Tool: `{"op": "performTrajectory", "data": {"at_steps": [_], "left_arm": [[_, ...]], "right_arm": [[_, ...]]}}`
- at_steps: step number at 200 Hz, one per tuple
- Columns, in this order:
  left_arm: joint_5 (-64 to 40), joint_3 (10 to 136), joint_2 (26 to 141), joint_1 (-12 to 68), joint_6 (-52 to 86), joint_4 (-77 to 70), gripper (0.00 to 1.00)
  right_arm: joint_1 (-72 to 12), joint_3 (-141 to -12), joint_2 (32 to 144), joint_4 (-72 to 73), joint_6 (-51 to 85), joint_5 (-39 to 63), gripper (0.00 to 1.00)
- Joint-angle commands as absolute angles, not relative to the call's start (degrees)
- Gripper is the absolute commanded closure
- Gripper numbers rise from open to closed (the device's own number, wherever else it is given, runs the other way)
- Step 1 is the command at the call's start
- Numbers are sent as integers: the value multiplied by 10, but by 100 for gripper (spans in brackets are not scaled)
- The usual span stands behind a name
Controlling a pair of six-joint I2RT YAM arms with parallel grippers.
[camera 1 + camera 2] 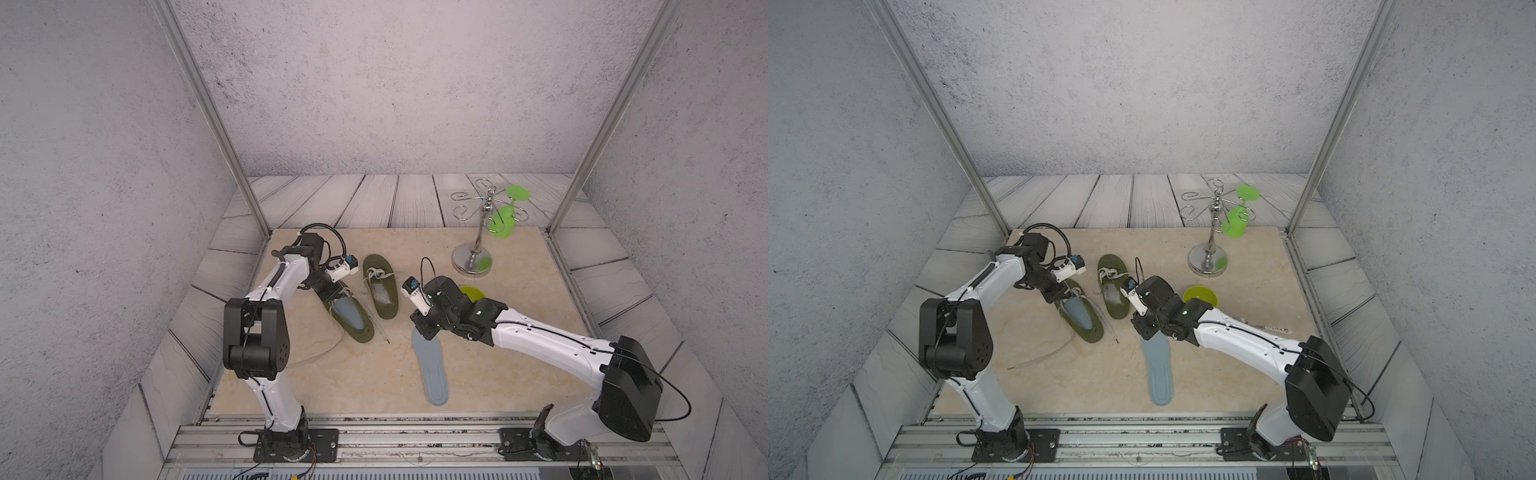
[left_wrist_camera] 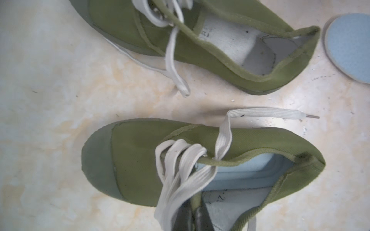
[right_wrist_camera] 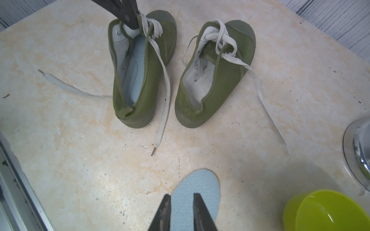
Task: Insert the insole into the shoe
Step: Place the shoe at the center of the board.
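Next, my left gripper pushes outward with the shoe and releases the shoe's tongue, since the bare tabletop point(image 1: 353, 283) point(image 2: 98, 90) beside the empty shoe lies outward of this gripper.
Two olive-green shoes stand side by side in both top views. The left shoe point(image 1: 353, 322) point(image 3: 144, 80) holds a pale blue insole point(image 1: 348, 312) point(image 2: 250, 172). My left gripper point(image 1: 331, 294) point(image 2: 193, 202) is shut on this shoe's tongue by the white laces. The right shoe point(image 1: 380, 286) point(image 3: 226, 70) shows only its white lining. A second blue insole point(image 1: 432, 365) point(image 3: 200, 186) lies flat on the table in front of the shoes. My right gripper point(image 1: 419, 330) point(image 3: 181, 195) hovers over its far end, jaws a little apart, open, with nothing between them.
A chrome glass rack point(image 1: 473, 257) with a green glass point(image 1: 505, 220) hanging on it stands at the back right. A lime-green bowl point(image 3: 324, 212) sits just right of my right wrist. Loose laces point(image 3: 162, 112) trail across the beige table top point(image 1: 332, 382).
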State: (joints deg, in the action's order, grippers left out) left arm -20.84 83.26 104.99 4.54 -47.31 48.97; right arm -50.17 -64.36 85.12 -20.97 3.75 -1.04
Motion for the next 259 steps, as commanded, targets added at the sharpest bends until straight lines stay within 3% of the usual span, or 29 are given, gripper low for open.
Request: {"op": "performTrajectory", "data": {"at_steps": [1, 94, 211, 234, 250, 252, 255, 259], "left_arm": [[-200, 866, 1070, 37, -536, 470, 100], [-132, 981, 1199, 31, -624, 420, 100], [-122, 940, 1186, 33, -577, 310, 100], [-119, 922, 1176, 34, -574, 299, 94], [-111, 913, 1169, 37, -569, 289, 83], [-109, 911, 1168, 37, -568, 287, 73], [-108, 909, 1166, 38, -567, 286, 46], [-108, 906, 1164, 38, -568, 283, 31]], "right_arm": [[-496, -663, 871, -219, 27, 4, 77], [-479, -698, 897, -231, 23, 31, 77], [-457, -688, 888, -238, 28, 34, 77], [-453, -681, 882, -238, 28, 34, 77], [-451, -678, 879, -238, 29, 34, 77], [-452, -677, 879, -237, 29, 34, 77], [-452, -677, 879, -238, 28, 33, 77], [-452, -677, 878, -238, 28, 33, 77]]}}
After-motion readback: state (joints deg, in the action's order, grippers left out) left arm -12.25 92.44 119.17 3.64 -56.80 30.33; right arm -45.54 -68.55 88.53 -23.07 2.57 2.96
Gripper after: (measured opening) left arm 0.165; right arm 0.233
